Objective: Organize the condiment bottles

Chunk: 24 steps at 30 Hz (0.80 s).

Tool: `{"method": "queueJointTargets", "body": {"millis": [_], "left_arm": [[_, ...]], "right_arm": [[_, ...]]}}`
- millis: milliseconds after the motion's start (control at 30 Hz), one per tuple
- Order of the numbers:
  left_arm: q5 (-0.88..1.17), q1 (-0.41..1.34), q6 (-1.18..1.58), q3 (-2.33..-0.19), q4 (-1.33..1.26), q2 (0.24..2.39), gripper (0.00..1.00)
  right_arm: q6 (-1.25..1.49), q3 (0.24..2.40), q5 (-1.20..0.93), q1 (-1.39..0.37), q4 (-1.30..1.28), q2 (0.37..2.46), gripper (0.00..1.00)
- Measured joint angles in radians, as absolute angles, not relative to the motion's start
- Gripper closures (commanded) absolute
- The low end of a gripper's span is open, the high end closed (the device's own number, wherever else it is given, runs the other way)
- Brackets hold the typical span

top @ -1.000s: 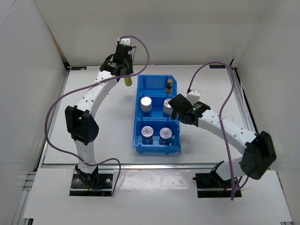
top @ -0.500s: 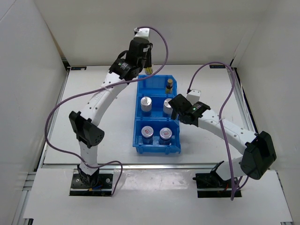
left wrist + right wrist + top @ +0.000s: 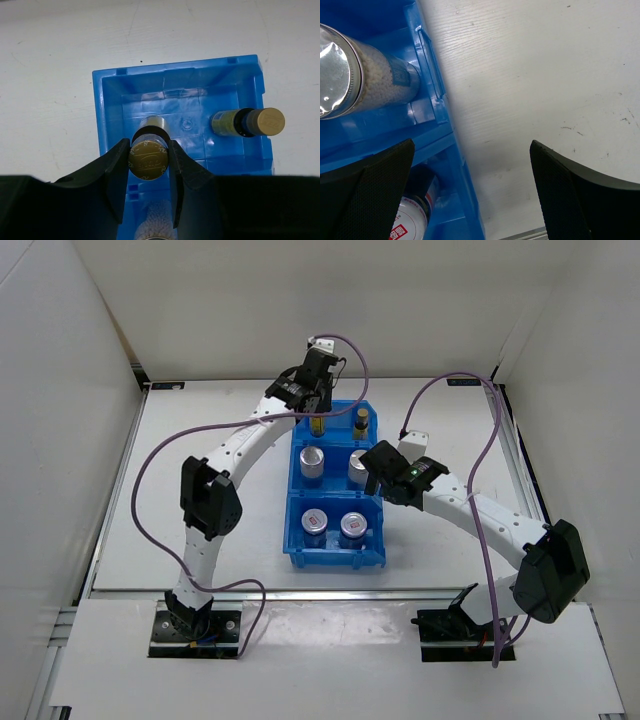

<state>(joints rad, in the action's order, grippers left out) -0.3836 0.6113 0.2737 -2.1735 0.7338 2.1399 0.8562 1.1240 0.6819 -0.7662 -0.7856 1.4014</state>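
Observation:
I should lower my left gripper's hanging bottle onto the empty bottom of the blue bin's far section, beside the other brown bottle, and release its gold cap.
My left gripper (image 3: 148,148) is shut on the gold cap of a dark brown bottle (image 3: 148,161), which hangs upright over the left half of the far compartment of the blue bin (image 3: 106,115). From the top view, that gripper (image 3: 318,406) and its bottle (image 3: 317,426) are at the bin's far end. A second brown yellow-labelled bottle (image 3: 247,122) stands in the same compartment, to the right. Two white-blue cylinders (image 3: 313,461) fill the middle compartment and two silver jars (image 3: 316,522) the near one. My right gripper (image 3: 470,150) is open and empty over the bin's right wall.
The blue bin (image 3: 296,550) sits mid-table between both arms. The right wrist view catches one cylinder (image 3: 365,80), a red-marked jar (image 3: 410,220) and the bin's right wall (image 3: 445,145). White walls close in the table on three sides.
My left arm has swung right from the table beside the bin to above its far compartment, carrying the brown bottle. The right arm has not moved.

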Motion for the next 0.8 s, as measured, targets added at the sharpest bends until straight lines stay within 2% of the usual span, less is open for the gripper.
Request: {"method": "queueJointTargets", "body": {"millis": [267, 333, 533, 633, 667, 767, 800], "left_arm": [[-0.381, 0.611, 0.282, -2.141, 0.725, 2.164, 0.84], [-0.379, 0.61, 0.287, -2.128, 0.724, 2.172, 0.79], [-0.36, 0.592, 0.311, -2.092, 0.725, 2.185, 0.73], [-0.355, 0.582, 0.317, -2.083, 0.728, 2.186, 0.65], [-0.355, 0.58, 0.318, -2.082, 0.728, 2.186, 0.56], [-0.355, 0.571, 0.321, -2.082, 0.724, 2.186, 0.37], [-0.355, 0.569, 0.326, -2.082, 0.718, 2.186, 0.35]], "right_arm": [[0.857, 1.124, 0.682, -0.766, -0.786, 1.401, 0.01], [0.857, 1.124, 0.682, -0.766, -0.786, 1.401, 0.01], [0.857, 1.124, 0.682, -0.766, -0.786, 1.401, 0.01], [0.857, 1.124, 0.682, -0.766, -0.786, 1.401, 0.01], [0.857, 1.124, 0.682, -0.766, -0.786, 1.401, 0.01], [0.857, 1.124, 0.682, -0.766, -0.786, 1.401, 0.01], [0.857, 1.124, 0.682, -0.766, -0.786, 1.401, 0.01]]}}
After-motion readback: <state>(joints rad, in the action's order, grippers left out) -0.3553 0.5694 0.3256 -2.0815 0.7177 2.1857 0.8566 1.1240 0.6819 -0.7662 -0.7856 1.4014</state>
